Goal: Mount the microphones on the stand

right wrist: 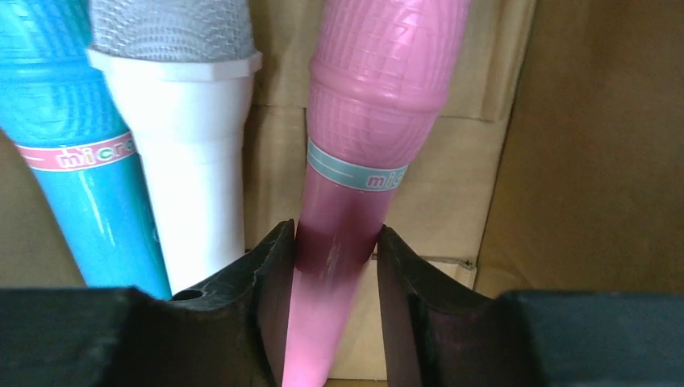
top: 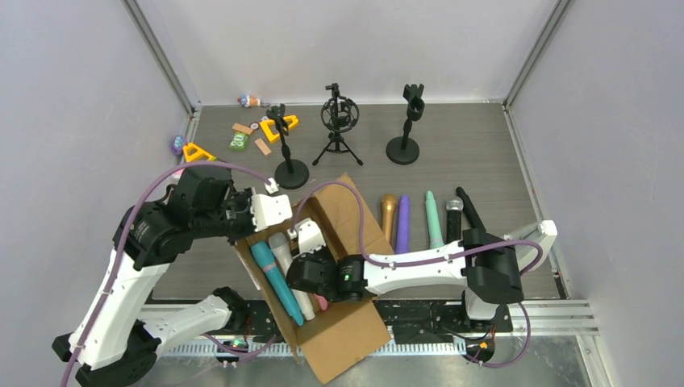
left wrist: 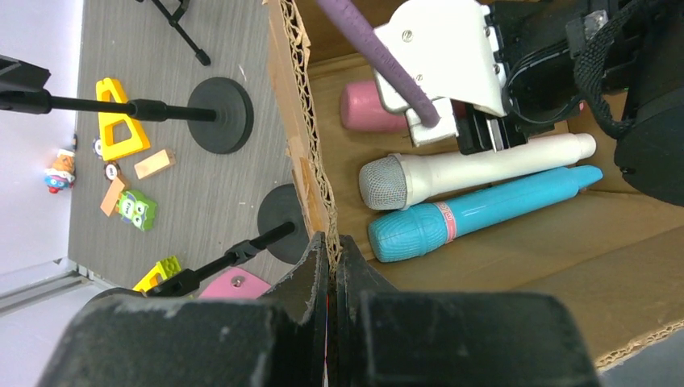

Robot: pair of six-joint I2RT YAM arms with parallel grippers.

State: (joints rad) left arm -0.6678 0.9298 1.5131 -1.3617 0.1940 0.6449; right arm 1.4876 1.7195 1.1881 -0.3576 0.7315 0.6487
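Note:
My right gripper rises from the box (top: 343, 339) next and lowers between the purple and mint microphones, as that gap lies to its right in the top view.
An open cardboard box (top: 343, 339) lies mid-table with a cyan microphone (left wrist: 484, 211), a white one (left wrist: 484, 168) and a pink one (right wrist: 375, 97) inside. My left gripper (left wrist: 333, 250) is shut on the box's corrugated side wall (left wrist: 302, 137). My right gripper (right wrist: 335, 242) reaches into the box, and both fingers press the pink microphone's handle. Gold (top: 389, 216), purple (top: 402, 224), mint (top: 434, 219) and black (top: 454, 218) microphones lie in a row on the table to the right. Three black stands (top: 289, 145) (top: 337, 121) (top: 407, 121) rise at the back.
Small toys and blocks, including a yellow one (top: 282, 125) and a green one (top: 239, 141), lie scattered at the back left near the first stand. A round stand base (left wrist: 219, 114) sits just outside the box wall. Enclosure walls border the table.

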